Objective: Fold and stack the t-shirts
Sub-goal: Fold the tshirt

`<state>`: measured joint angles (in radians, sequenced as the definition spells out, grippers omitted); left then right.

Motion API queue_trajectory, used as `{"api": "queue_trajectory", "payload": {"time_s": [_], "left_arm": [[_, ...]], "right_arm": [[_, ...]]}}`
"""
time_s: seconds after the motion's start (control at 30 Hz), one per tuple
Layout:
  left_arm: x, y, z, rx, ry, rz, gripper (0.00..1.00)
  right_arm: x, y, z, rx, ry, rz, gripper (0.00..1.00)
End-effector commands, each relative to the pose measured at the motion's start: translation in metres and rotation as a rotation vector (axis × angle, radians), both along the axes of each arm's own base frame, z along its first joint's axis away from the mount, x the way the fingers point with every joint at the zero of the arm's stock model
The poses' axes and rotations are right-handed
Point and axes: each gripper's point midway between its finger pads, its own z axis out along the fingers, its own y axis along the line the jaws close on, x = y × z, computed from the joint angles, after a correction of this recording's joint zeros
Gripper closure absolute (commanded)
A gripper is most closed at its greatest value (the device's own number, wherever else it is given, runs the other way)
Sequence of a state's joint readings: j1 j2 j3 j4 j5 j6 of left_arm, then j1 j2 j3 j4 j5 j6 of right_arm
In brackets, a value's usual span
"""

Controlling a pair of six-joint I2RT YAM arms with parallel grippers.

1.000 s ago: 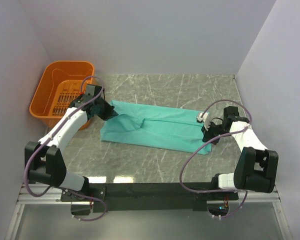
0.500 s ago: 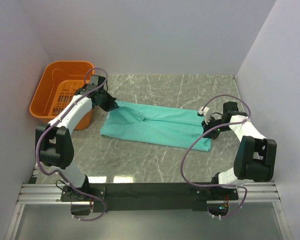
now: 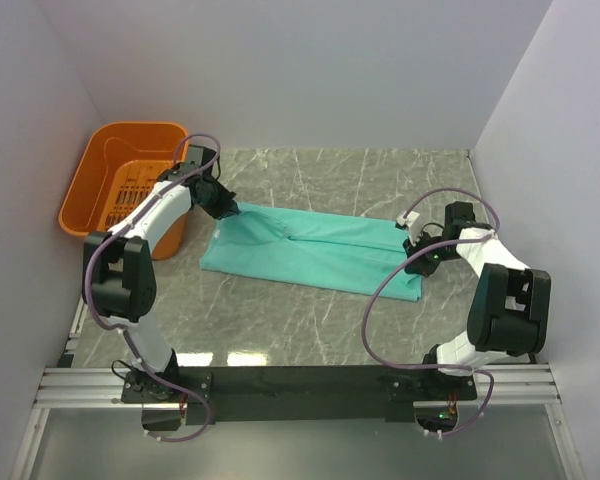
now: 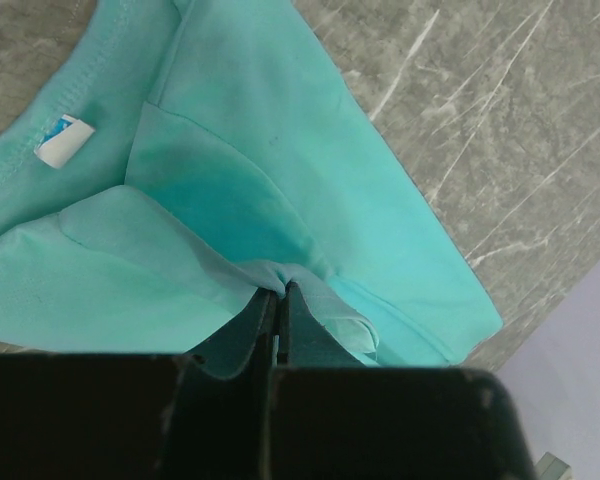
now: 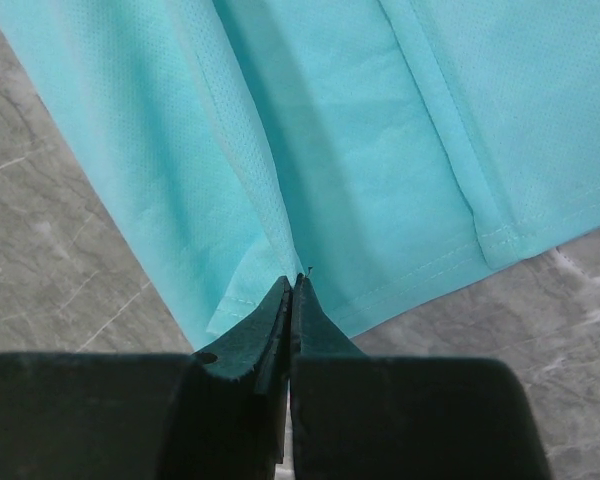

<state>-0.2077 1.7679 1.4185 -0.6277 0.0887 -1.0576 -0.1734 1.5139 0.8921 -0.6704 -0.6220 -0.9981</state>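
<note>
My left gripper draws the pinched fold outward next toward the shirt's far edge (image 3: 240,205) (image 4: 432,288), which lies uncovered outward past the fold, then releases the cloth.
The teal-green t-shirt (image 3: 310,255) lies folded lengthwise in a long band across the middle of the marble table. My left gripper (image 3: 227,209) is shut on the shirt's far left corner beside the basket; in the left wrist view (image 4: 278,290) the cloth (image 4: 260,160) bunches between the jaws, and a white collar tag (image 4: 62,138) shows. My right gripper (image 3: 417,262) is shut on the shirt's right end; in the right wrist view (image 5: 292,282) the jaws pinch a fold near the hem (image 5: 380,180).
The orange slotted basket (image 3: 98,195) stands at the far left against the wall, just left of my left arm. White walls close in the table on the left, back and right. Grey marble table (image 3: 280,320) lies between the shirt and the arm bases.
My left gripper has carried the shirt's left corner down and back, still holding the left end lifted and bunched. My right gripper has shifted slightly and still holds the right end.
</note>
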Motion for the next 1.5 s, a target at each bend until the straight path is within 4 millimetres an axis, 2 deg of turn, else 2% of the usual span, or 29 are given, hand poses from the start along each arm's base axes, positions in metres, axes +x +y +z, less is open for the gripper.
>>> {"api": "queue_trajectory", "payload": {"time_s": [0.0, 0.33, 0.77, 1.3, 1.47], "left_arm": [[0.013, 0.004, 0.012, 0.023, -0.041, -0.004, 0.99], [0.022, 0.002, 0.003, 0.029, -0.023, -0.008, 0.99], [0.041, -0.006, 0.013, 0.028, -0.04, -0.035, 0.99], [0.051, -0.005, -0.011, 0.053, 0.013, -0.025, 0.99], [0.057, -0.005, -0.013, 0.059, 0.017, -0.017, 0.98]], "right_arm": [[0.02, -0.007, 0.009, -0.014, -0.051, -0.031, 1.0], [0.021, -0.009, 0.005, -0.022, -0.042, -0.046, 1.0], [0.022, -0.014, -0.001, -0.043, -0.025, -0.075, 1.0], [0.029, -0.015, 0.001, -0.035, -0.035, -0.115, 1.0], [0.034, -0.014, 0.004, -0.023, -0.044, -0.144, 0.99]]}}
